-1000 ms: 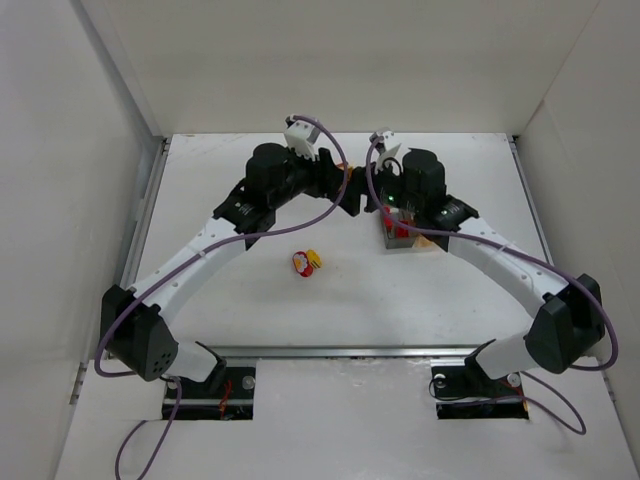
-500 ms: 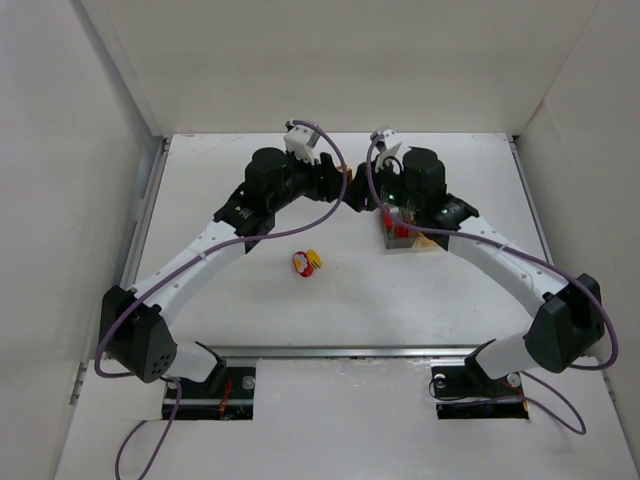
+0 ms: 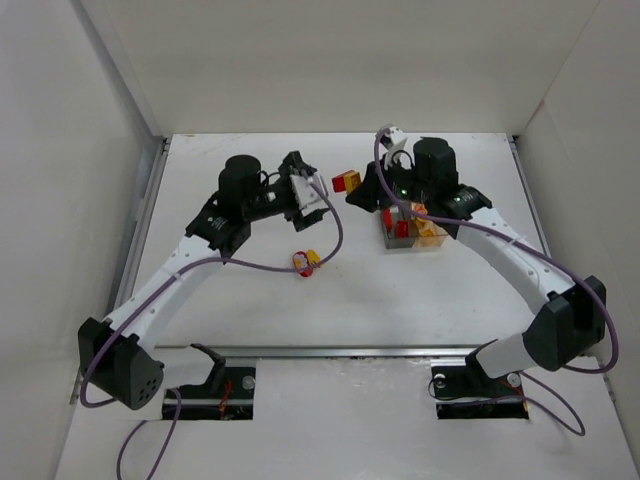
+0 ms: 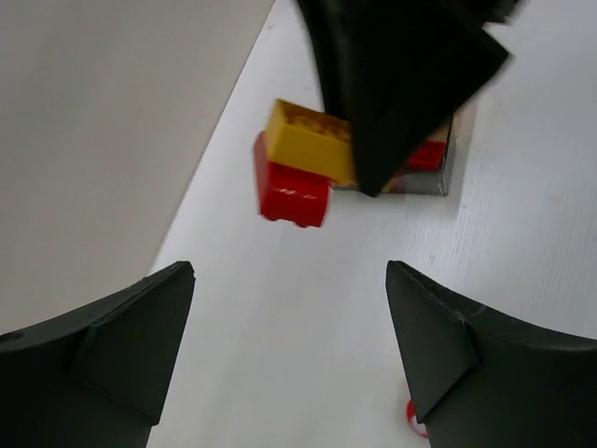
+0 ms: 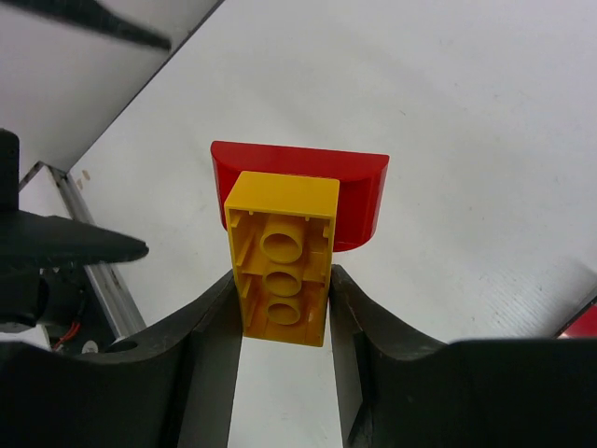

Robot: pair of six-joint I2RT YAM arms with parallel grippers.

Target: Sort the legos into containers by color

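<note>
Yellow lego lies in the amber box (image 3: pixel 431 229). My right gripper will next go toward the right in the top view and down over that box to release the yellow brick.
My right gripper (image 5: pixel 284 322) is shut on the sides of a yellow brick (image 5: pixel 283 271) whose far end is stuck to a red brick (image 5: pixel 359 191). In the top view this pair (image 3: pixel 347 182) hangs left of the containers, a smoky grey box (image 3: pixel 398 235) joined to an amber one (image 3: pixel 431 232), each holding bricks. My left gripper (image 3: pixel 316 190) stands open just left of the pair, with nothing between its fingers (image 4: pixel 121 336). Its wrist view shows the yellow brick (image 4: pixel 303 138) and the red brick (image 4: pixel 291 191) ahead. A round red lego with a yellow piece (image 3: pixel 305 262) lies mid-table.
White walls close in the table on the left, back and right. A metal rail (image 3: pixel 330 351) runs along the near edge in front of both arm bases. The left arm's purple cable (image 3: pixel 330 235) hangs above the round lego.
The left gripper opened and drew back to the left, away from the joined bricks. The right gripper shut on the yellow brick and now carries the pair alone.
</note>
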